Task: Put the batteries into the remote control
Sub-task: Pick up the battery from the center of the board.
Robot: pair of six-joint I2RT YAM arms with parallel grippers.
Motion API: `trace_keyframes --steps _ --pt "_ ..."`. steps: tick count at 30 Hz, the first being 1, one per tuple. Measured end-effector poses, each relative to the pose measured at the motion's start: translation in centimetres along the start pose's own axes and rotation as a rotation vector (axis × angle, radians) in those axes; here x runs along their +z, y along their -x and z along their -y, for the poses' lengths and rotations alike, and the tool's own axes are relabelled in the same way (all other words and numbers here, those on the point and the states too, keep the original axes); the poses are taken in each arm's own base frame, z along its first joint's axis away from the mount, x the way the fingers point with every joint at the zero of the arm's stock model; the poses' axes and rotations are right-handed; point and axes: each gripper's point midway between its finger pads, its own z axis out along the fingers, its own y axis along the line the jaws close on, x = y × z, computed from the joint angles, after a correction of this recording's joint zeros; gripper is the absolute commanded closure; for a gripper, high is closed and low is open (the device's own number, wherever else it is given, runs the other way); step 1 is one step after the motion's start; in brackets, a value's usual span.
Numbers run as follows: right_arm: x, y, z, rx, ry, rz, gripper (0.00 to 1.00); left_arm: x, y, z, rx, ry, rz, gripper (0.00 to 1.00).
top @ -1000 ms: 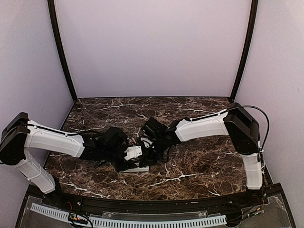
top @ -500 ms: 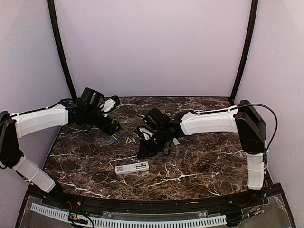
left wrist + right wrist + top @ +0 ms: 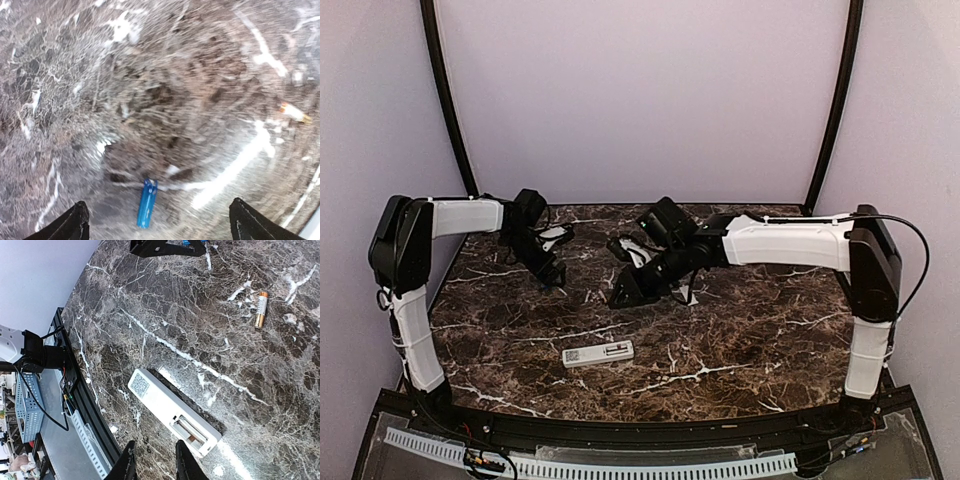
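My left gripper is wide open and needs to move down next, with its fingers around the blue battery (image 3: 147, 204). Then it should close on the battery's long sides.
The remote control (image 3: 598, 353) (image 3: 172, 412) lies face down on the marble near the front. Its battery bay (image 3: 194, 432) is uncovered, and a battery lies in it. A blue battery (image 3: 147, 204) lies on the table between the tips of my left gripper (image 3: 161, 231) (image 3: 558, 278), which stands wide open just above it at the back left. A tan battery (image 3: 294, 112) (image 3: 260, 309) lies further right. My right gripper (image 3: 154, 467) (image 3: 623, 293) hovers behind the remote, its fingers slightly apart and holding nothing.
A small white plate (image 3: 691, 296) lies on the marble (image 3: 740, 340) under the right forearm. The black front rail and a perforated white strip (image 3: 620, 465) run along the near edge. Purple walls close in the back and both sides.
Both arms have left the remote, which now lies alone. The left arm swung to the back left and opened wide over the blue battery. The right gripper pulled back and parted slightly.
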Motion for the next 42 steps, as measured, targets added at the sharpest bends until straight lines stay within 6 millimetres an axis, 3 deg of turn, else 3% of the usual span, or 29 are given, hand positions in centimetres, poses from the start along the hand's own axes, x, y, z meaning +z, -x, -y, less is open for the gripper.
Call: trace_keyframes --steps 3,7,9,12,14,21,23,29,37,40,42 --pt "-0.7 0.0 0.3 -0.006 -0.005 0.009 0.76 1.9 -0.5 -1.5 0.005 0.007 -0.049 0.04" --pt "-0.8 -0.4 0.7 -0.010 -0.014 0.005 0.76 3.0 -1.5 -2.7 0.031 0.034 -0.096 0.07" --pt "-0.7 -0.5 0.8 -0.011 -0.017 0.001 0.76 3.1 -1.7 -3.0 0.043 0.038 -0.100 0.15" --pt "-0.7 -0.6 1.0 -0.011 -0.021 -0.001 0.76 3.2 -1.7 -3.3 0.041 0.030 -0.103 0.41" --pt "-0.7 -0.6 1.1 -0.012 -0.026 -0.001 0.77 3.2 -1.3 -3.6 0.030 0.016 -0.092 0.49" --pt "-0.8 -0.8 1.5 -0.017 -0.046 -0.008 0.77 3.1 -1.8 -3.9 0.009 -0.010 -0.100 0.56" --pt "-0.8 -0.8 1.6 -0.017 -0.048 -0.006 0.77 3.1 -1.9 -4.0 0.007 -0.005 -0.106 0.61" --pt "-1.1 -0.6 1.4 -0.022 -0.050 0.002 0.77 3.0 -2.2 -4.0 0.000 -0.003 -0.123 0.98" --pt "-1.6 -0.5 1.7 -0.015 -0.057 0.011 0.76 2.8 -2.2 -4.0 -0.006 0.000 -0.121 1.00" --pt "-3.0 -0.1 1.9 0.011 -0.050 0.042 0.75 2.2 -2.1 -3.5 -0.024 -0.002 -0.105 1.00" --pt "-4.5 0.7 2.2 0.039 -0.042 0.083 0.74 0.7 -1.6 -2.3 -0.015 0.009 -0.071 1.00"
